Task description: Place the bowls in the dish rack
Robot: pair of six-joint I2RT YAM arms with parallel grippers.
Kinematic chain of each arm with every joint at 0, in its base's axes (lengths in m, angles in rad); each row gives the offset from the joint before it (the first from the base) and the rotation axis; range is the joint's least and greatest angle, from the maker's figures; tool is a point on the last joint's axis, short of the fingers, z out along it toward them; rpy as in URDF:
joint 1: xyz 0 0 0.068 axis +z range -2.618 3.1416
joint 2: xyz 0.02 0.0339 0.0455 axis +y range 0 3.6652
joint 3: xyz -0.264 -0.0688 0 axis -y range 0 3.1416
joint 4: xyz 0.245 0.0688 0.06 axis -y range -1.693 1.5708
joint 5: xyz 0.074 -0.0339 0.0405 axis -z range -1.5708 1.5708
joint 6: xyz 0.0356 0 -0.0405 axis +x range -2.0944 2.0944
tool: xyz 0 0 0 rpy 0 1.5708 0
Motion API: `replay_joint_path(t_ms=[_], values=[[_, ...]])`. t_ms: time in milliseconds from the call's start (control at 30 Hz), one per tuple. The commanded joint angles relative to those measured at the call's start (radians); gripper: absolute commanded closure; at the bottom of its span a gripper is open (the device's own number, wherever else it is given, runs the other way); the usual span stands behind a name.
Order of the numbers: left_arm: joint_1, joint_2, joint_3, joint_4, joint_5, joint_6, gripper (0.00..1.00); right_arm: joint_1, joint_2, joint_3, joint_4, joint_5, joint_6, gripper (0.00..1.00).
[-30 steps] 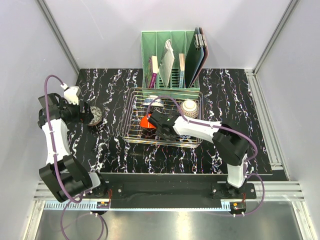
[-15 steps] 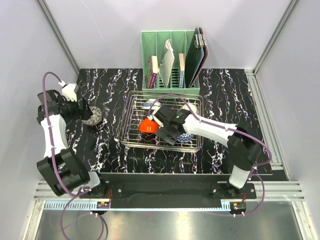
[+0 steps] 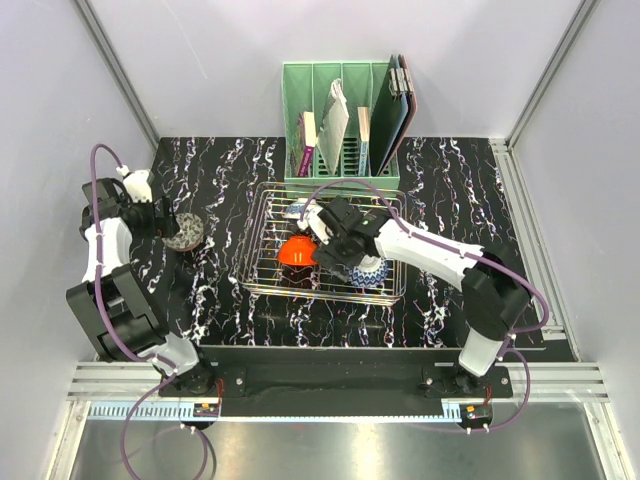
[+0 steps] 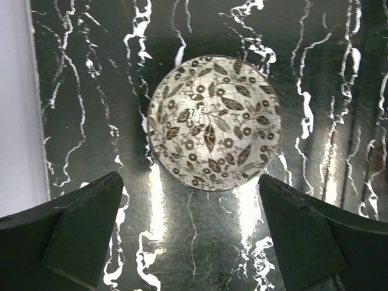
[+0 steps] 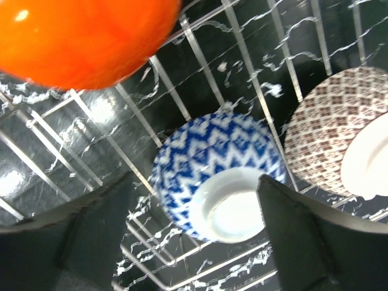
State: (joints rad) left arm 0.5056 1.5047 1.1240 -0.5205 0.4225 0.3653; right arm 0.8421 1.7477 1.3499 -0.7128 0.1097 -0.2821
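My left gripper moves down, open, onto the wall-side rim of the brown leaf-patterned bowl (image 4: pixel 150 134) next, since clear tabletop there leaves room for its outer finger.
The chrome wire dish rack (image 3: pixel 262 268) stands mid-table. In it are the orange-red bowl (image 3: pixel 296 250), a blue zigzag bowl (image 3: pixel 368 271) and a white-blue bowl (image 3: pixel 300 208). My right gripper (image 3: pixel 332 247) hovers open and empty over the rack. Its wrist view shows the orange-red bowl (image 5: pixel 79 36), the blue zigzag bowl (image 5: pixel 218 176) upside down, and a cream lattice bowl (image 5: pixel 336 136) among the rack wires (image 5: pixel 200 66). A brown leaf-patterned bowl (image 3: pixel 186 231) sits on the table left of the rack. My left gripper (image 4: pixel 191 242) is open just short of it (image 4: pixel 214 132).
A green slotted organizer (image 3: pixel 342 120) with books and a clipboard stands behind the rack. White walls close in on the left, back and right. The black marbled table (image 3: pixel 460 200) extends right of the rack.
My right gripper has drawn back toward the rack's middle, uncovering the blue zigzag bowl at the rack's front right. My left arm has shifted slightly beside the leaf-patterned bowl.
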Motion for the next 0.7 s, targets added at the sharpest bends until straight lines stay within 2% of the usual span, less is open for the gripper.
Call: replay_joint_path(t_ms=[0,33,67,167,200,300,667], values=[[0.005,-0.004,0.01,0.068,-0.045,-0.005,0.01,-0.058,-0.033,0.044,0.093,-0.063,-0.023,0.17],[0.005,-0.008,0.007,0.071,-0.048,-0.003,0.01,-0.081,-0.025,0.057,0.104,-0.068,-0.025,0.2],[0.005,-0.009,0.005,0.074,-0.053,0.0,0.01,-0.089,-0.011,0.061,0.108,-0.073,-0.029,0.28],[0.005,-0.008,0.003,0.079,-0.062,-0.002,0.01,-0.123,0.018,0.074,0.131,-0.1,-0.038,0.39],[0.005,-0.005,0.003,0.08,-0.073,-0.006,0.01,-0.129,0.027,0.077,0.134,-0.107,-0.042,0.46],[0.005,0.008,0.003,0.082,-0.094,-0.008,0.01,-0.136,0.044,0.078,0.134,-0.157,-0.042,0.55],[0.028,0.018,-0.02,0.093,-0.111,0.021,0.01,-0.14,-0.048,-0.07,0.11,-0.156,-0.035,0.56]])
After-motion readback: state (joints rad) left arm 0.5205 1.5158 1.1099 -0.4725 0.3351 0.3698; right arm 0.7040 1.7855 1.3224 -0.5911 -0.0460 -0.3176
